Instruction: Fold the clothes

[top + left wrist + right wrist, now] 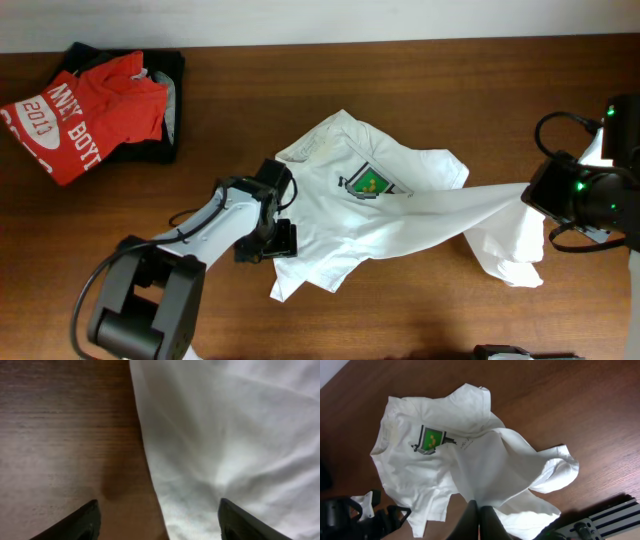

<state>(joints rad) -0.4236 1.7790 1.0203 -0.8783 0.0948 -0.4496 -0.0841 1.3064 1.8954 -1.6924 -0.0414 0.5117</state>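
The robot's right gripper should next swing outward over the bare wood past the shirt and let go of the fold while still well above the table.
The white T-shirt point(370, 215) lies crumpled at the table's middle, its green-and-black chest print point(368, 183) facing up. My right gripper point(479, 510) is shut on a fold of the shirt point(470, 460) and holds it lifted and stretched toward the right edge; the arm point(585, 195) is at the far right in the overhead view. My left gripper point(157, 520) is open and low over the shirt's left edge point(225, 435), one finger over bare wood, the other over cloth. In the overhead view it point(275, 235) sits at the shirt's lower left.
A red shirt with white lettering point(80, 115) lies on folded dark clothes point(165, 110) at the back left. The brown wooden table point(450, 310) shows around the shirt. A metal rail point(605, 520) shows at the lower right of the right wrist view.
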